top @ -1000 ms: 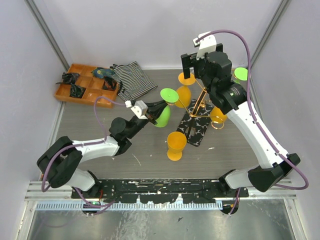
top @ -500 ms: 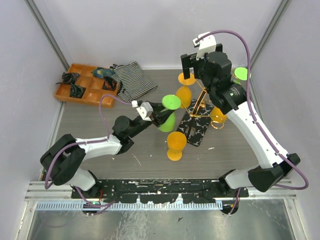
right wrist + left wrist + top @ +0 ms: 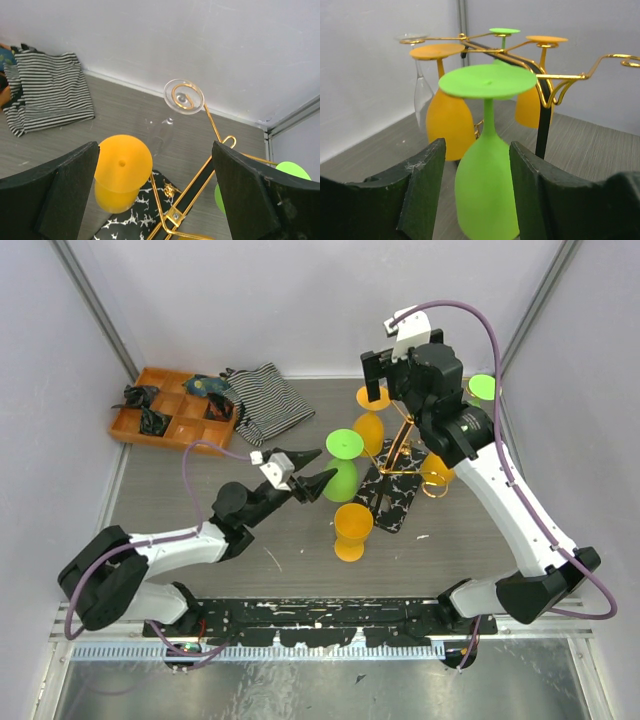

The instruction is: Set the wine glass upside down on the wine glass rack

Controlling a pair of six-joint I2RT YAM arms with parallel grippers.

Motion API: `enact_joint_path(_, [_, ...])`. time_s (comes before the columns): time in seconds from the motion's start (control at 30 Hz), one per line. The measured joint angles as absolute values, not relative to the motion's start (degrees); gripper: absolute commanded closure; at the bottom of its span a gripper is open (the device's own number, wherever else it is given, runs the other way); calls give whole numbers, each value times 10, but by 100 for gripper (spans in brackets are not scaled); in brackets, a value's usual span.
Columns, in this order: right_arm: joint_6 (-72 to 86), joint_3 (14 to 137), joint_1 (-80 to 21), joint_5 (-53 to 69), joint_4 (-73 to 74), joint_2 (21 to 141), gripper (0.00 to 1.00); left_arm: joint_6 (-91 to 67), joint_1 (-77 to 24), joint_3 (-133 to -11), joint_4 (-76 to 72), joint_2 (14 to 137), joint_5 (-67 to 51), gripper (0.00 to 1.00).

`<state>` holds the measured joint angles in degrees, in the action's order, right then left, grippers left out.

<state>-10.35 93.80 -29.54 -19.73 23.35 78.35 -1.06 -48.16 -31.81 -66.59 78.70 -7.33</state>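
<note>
The right gripper moves back and down to the orange glass next and pinches its upturned rim [image 3: 344, 530], as the glass stands upright off the rack [image 3: 392, 495].
A green wine glass [image 3: 342, 466] [image 3: 487, 190] is upside down, foot on top, beside the wine glass rack [image 3: 392, 495] [image 3: 543, 131], a gold wire stand on a black speckled base. Whether a rack arm carries its foot I cannot tell. My left gripper [image 3: 322, 466] [image 3: 476, 150] is open, and its dark fingers [image 3: 422, 185] are drawn back, with the green bowl just beyond their tips. My right gripper [image 3: 400, 365] [image 3: 155, 192] hovers open above the rack top [image 3: 200, 185], holding nothing.
On the rack hang two orange glasses [image 3: 370, 427] [image 3: 436, 470], a green one [image 3: 482, 388] and a clear one [image 3: 184, 96]. Another orange glass [image 3: 352, 530] stands on the table by the base. An orange tray [image 3: 170, 410] and striped cloth [image 3: 265, 400] lie at back left.
My left gripper opened and let go of the green glass, then drew back toward the near left. The glass went from tilted to upright with its foot on top. The right arm stayed still.
</note>
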Motion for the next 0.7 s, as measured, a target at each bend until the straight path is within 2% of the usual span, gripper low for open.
enact_joint_path(0.17, [-103, 971, -295, -168, 301, 785, 6, 0, -482, -272, -601, 714, -37, 37])
enact_joint_path(0.27, [-96, 1014, -296, -133, 346, 787, 11, 5, -482, -253, -548, 657, 1, 31])
enact_joint_path(0.43, [-73, 1094, -335, -143, 424, 809, 11, 0, -476, -252, -428, 552, 112, 24])
enact_joint_path(0.57, [-67, 1106, -422, -170, 473, 834, 11, -31, -418, -287, -323, 504, 157, 23])
enact_joint_path(0.7, [-50, 1092, -484, -165, 503, 848, 11, -80, -330, -346, -238, 514, 155, 24])
